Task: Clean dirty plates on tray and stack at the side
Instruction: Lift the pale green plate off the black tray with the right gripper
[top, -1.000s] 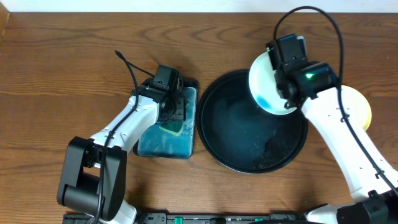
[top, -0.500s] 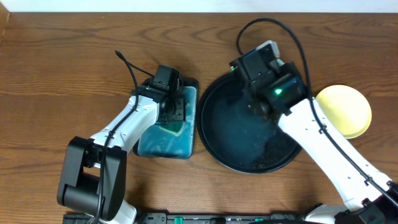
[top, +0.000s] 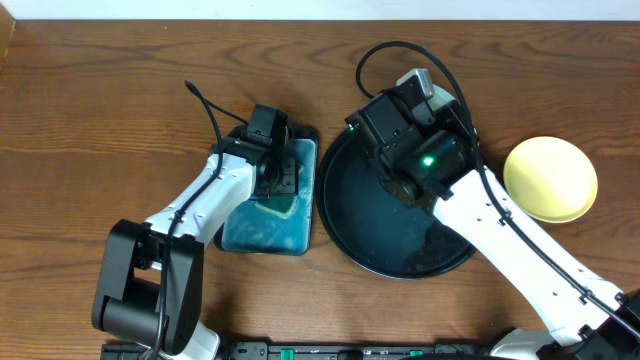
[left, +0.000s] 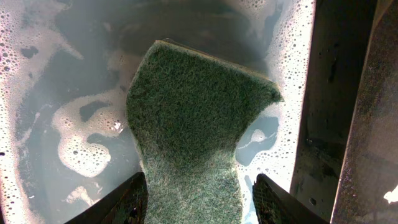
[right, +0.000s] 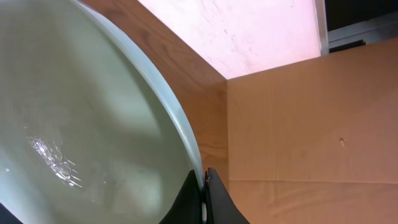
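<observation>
The yellow plate (top: 550, 180) is below my right gripper and to its right in the overhead view. I need to swing my right gripper over it and lower the upended plate flat to release it.
My right gripper (right: 205, 182) is shut on the rim of a pale mint-white plate (right: 81, 112). In the right wrist view the plate fills the left side, tilted up on edge, with faint wet glints on it. From overhead the right arm (top: 420, 160) hangs over the far part of the black tray (top: 350, 215) and hides that plate. A yellow plate (top: 550, 180) lies on the wood to the right of the tray. My left gripper (left: 200, 186) is down in the teal sponge tray (top: 250, 238), its fingers open over a green sponge (left: 193, 112) that lies loose beneath them.
Soapy water with foam (left: 81, 143) covers the sponge tray floor. Behind the held plate, the right wrist view shows a cardboard panel (right: 311, 124) and a pale wall. Bare wood tabletop (top: 90, 120) stretches to the left.
The right arm has swung left from the tray's right rim to over its far part, carrying the pale plate, which the arm now hides overhead. The left arm has not moved.
</observation>
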